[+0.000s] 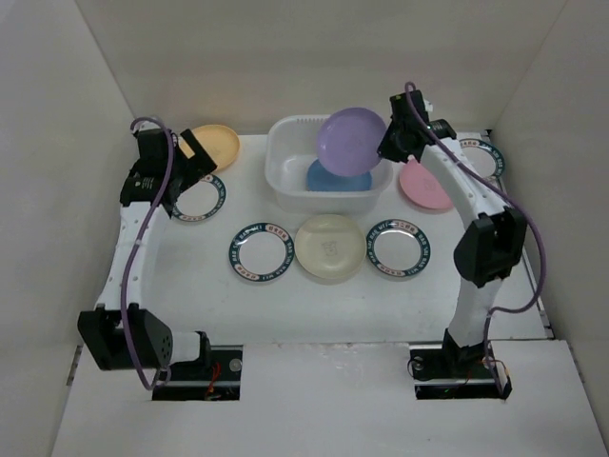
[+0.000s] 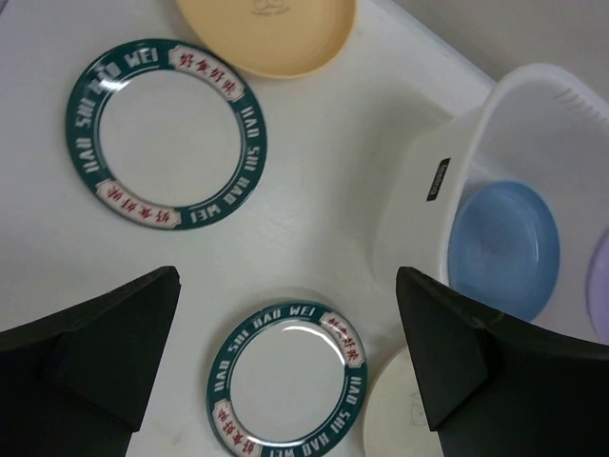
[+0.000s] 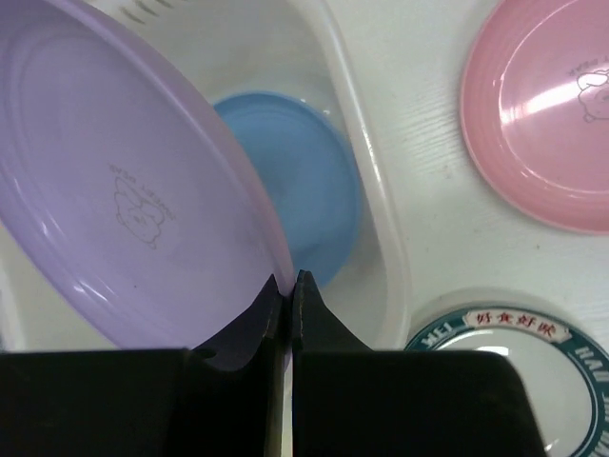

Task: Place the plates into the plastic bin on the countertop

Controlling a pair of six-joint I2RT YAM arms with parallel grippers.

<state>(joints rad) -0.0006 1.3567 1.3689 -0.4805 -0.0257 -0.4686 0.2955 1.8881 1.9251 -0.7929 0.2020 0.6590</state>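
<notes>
Next, my right gripper lowers the purple plate toward the blue plate (image 1: 337,178) (image 3: 301,185), since it hangs tilted above the bin.
My right gripper (image 1: 385,145) (image 3: 288,282) is shut on the rim of the purple plate (image 1: 350,141) (image 3: 124,190) and holds it tilted above the plastic bin (image 1: 285,186) (image 3: 376,190). A blue plate (image 1: 338,178) (image 3: 304,181) lies in the bin. My left gripper (image 1: 195,157) (image 2: 285,314) is open and empty above the countertop, over a teal-rimmed plate (image 2: 285,381). A yellow-orange plate (image 1: 217,145) and another teal-rimmed plate (image 1: 198,198) lie near it. A cream plate (image 1: 329,247), two teal-rimmed plates (image 1: 261,251) (image 1: 399,246) and a pink plate (image 1: 423,184) lie around the bin.
Another teal-rimmed plate (image 1: 481,157) lies at the far right behind the right arm. White walls close in the countertop (image 1: 314,305) on the left, back and right.
</notes>
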